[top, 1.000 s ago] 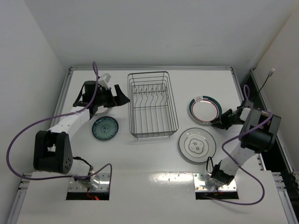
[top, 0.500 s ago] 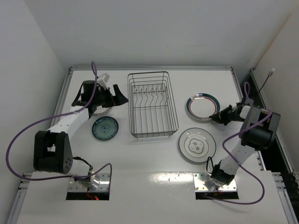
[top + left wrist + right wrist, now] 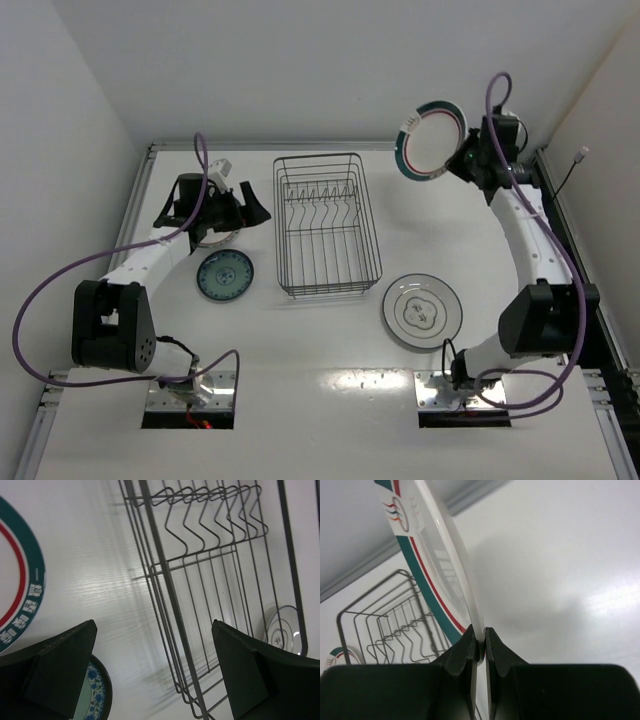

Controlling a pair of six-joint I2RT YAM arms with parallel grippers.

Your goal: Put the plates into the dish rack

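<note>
I should move my right gripper toward the empty rack next, then lower the plate on its edge into the closest slot.
My right gripper is shut on the rim of a white plate with a green-red ringed rim, held high in the air at the back right, tilted on edge; the wrist view shows its edge pinched between my fingers. The dark wire dish rack stands mid-table with nothing in it. My left gripper is open, hovering left of the rack. Under the left arm lies the second ringed plate. The small teal-blue plate lies left of the rack. The white flower-outline plate lies at the front right.
White walls enclose the table on the left, back and right. Purple cables loop from both arms. The raised table rim runs along the back.
My right arm has lifted the ringed plate off the table at the right and swung it up and back, tilting it on edge. The left arm has stayed put.
</note>
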